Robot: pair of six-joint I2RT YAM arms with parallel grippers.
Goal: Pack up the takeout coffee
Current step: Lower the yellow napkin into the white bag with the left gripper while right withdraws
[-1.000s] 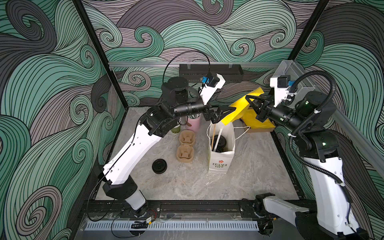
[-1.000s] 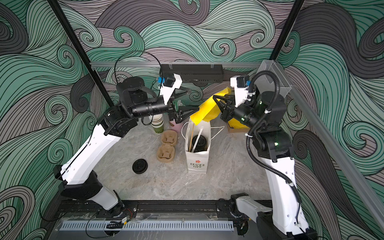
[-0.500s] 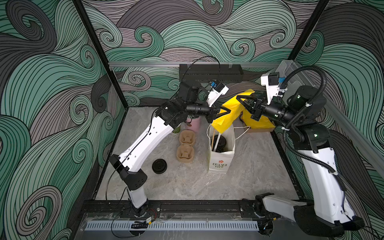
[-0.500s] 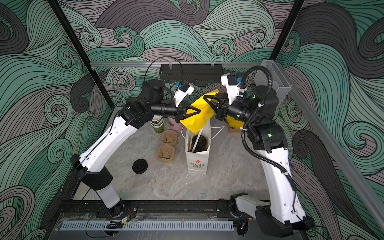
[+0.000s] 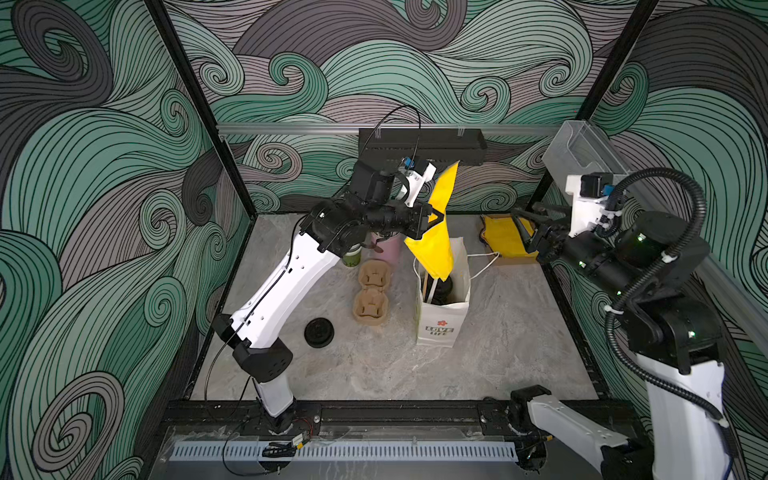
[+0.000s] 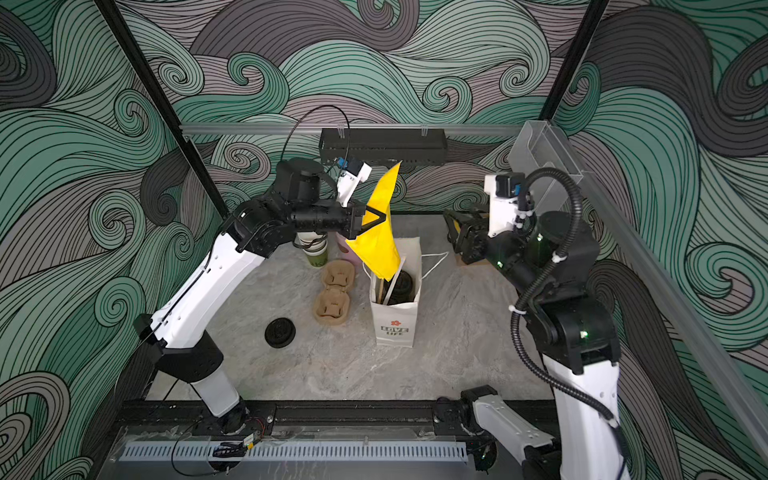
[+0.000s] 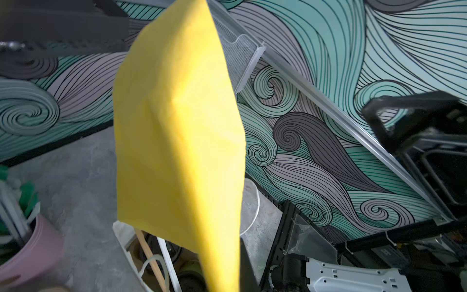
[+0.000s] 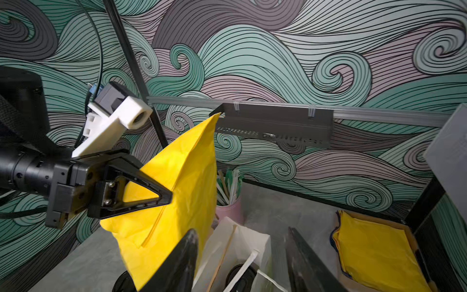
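Note:
The white paper bag's opening [image 5: 448, 283] [image 7: 167, 266] is below my gripper. My left gripper needs to tip downward next and go down into that opening to let go of the yellow napkin.
My left gripper [image 5: 441, 216] [image 6: 387, 217] is shut on a yellow napkin [image 5: 434, 247] [image 6: 380, 245] [image 7: 177, 139] [image 8: 182, 202], which hangs upright over the open white paper bag [image 5: 442, 326] [image 6: 395, 326]. Inside the bag stands one takeout coffee cup, only its black lid [image 5: 444, 289] [image 6: 404, 284] [image 8: 240, 275] showing. A stack of paper cups [image 5: 351, 258] [image 6: 318, 259] stands at the back, half hidden behind the left arm. A loose black lid [image 5: 319, 332] [image 6: 280, 332] lies on the table. My right gripper [image 5: 525, 226] [image 6: 452, 226] [image 8: 242, 252] is open and holds nothing, to the right of the bag.
One brown pulp carrier with two wells lies left of the bag. A pink cup of straws [image 5: 388, 249] [image 8: 228, 211] stands behind it. A stack of yellow napkins [image 5: 500, 239] [image 8: 374, 250] sits at the back right. A wooden stirrer and a straw lean in the bag.
The left gripper closed on the napkin. The right gripper let go of it and drew back to the right. The napkin now hangs upright from the left gripper alone.

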